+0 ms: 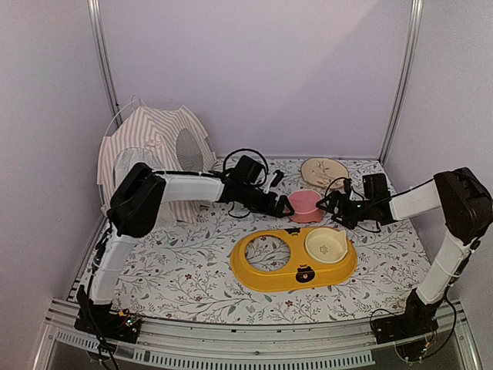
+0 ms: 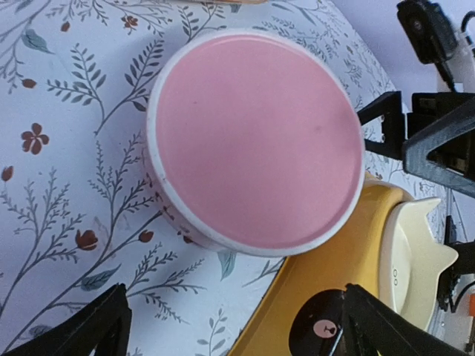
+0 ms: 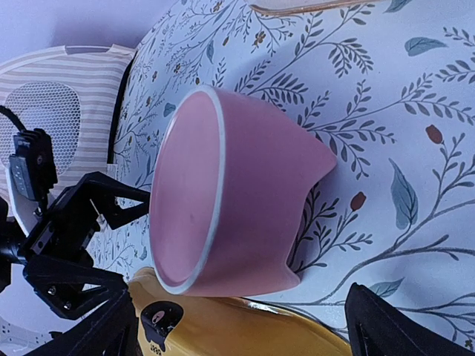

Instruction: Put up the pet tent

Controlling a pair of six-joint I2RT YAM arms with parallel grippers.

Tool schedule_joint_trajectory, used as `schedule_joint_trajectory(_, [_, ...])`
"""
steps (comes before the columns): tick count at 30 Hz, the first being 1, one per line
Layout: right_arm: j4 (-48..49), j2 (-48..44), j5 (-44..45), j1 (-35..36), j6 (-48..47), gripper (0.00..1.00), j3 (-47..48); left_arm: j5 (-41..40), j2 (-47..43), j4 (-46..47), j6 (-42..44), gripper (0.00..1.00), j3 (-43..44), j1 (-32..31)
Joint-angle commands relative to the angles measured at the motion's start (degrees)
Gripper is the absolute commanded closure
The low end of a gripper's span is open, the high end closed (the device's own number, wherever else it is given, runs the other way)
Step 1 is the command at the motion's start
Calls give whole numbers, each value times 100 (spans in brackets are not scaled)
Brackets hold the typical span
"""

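The pink bowl (image 1: pixel 306 206) lies to the left in the top view, beyond the fingers of my right gripper, so next they should go astride the bowl's nearest side.
The pet tent (image 1: pixel 158 146), pink-and-white striped with a round mesh window, stands at the back left against the wall; it also shows in the right wrist view (image 3: pixel 70 70). My left gripper (image 1: pixel 283 204) is open, far right of the tent, just left of a pink bowl (image 1: pixel 306 206). In the left wrist view the bowl (image 2: pixel 256 137) lies ahead of the open left gripper (image 2: pixel 234 330), not between its fingers. My right gripper (image 1: pixel 326 204) is open just right of the same bowl (image 3: pixel 230 193), which sits ahead of the open right gripper (image 3: pixel 245 334). Neither gripper touches the tent.
A yellow feeder tray (image 1: pixel 262 274) lies at the table's centre, holding a cream bowl (image 1: pixel 325 244) in its right hole. A beige dish (image 1: pixel 323 169) sits at the back. Metal frame posts stand at the back corners. A floral cloth covers the table.
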Motion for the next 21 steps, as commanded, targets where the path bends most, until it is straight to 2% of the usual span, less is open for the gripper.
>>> schedule_joint_trajectory(1, [545,388,-476,-44,83,1,180,-302,-867,-118,80,1,-470,179])
schedule_joint_trajectory(5, [692,743,-660,-53,119,2,302,-497,-1639,-82,163,1,-1281,206])
schedule_joint_trajectory(10, [963,1132,-849,-65,202,3,444,-753,-3030,278,101,1,-3011,246])
schedule_joint_trajectory(17, [1260,1726,-1137,-75,355,6,742,-1006,-4780,648,-279,1,-5083,278])
schedule_joint_trajectory(21, [1502,1942,-1302,-80,518,8,824,-1074,-5457,729,-532,1,-5950,277])
